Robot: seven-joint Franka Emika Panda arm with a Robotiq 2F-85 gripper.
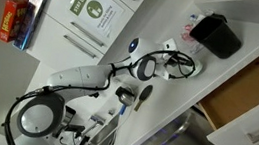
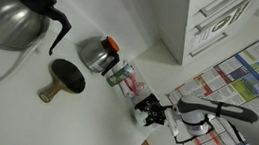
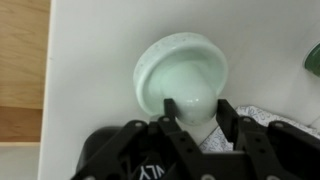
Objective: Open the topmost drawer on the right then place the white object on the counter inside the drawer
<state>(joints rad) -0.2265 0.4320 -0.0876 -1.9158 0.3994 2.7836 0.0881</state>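
Observation:
I will move my gripper to the left in the wrist view, then down into the drawer's wooden inside to let go of the white object, since the drawer is open.
In the wrist view the white object (image 3: 182, 75), a pale rounded piece with a wide rim, is held just above the white counter (image 3: 95, 60). My gripper (image 3: 198, 108) is shut on its round end, one black finger pressed against each side. The topmost drawer (image 3: 20, 60) stands open, and its light wooden inside shows at the left edge of the wrist view. In both exterior views the gripper (image 1: 176, 67) (image 2: 154, 112) is low over the counter (image 1: 164, 22), close to the open drawer (image 1: 251, 94). The white object is visible at the fingers there.
A black box (image 1: 216, 35) stands on the counter just beyond the gripper. A green and white item (image 2: 98, 53), a metal coffee pot (image 2: 12, 7) and a brown wooden item (image 2: 63, 78) stand farther along. White cabinet fronts with bar handles (image 2: 217, 24) are nearby.

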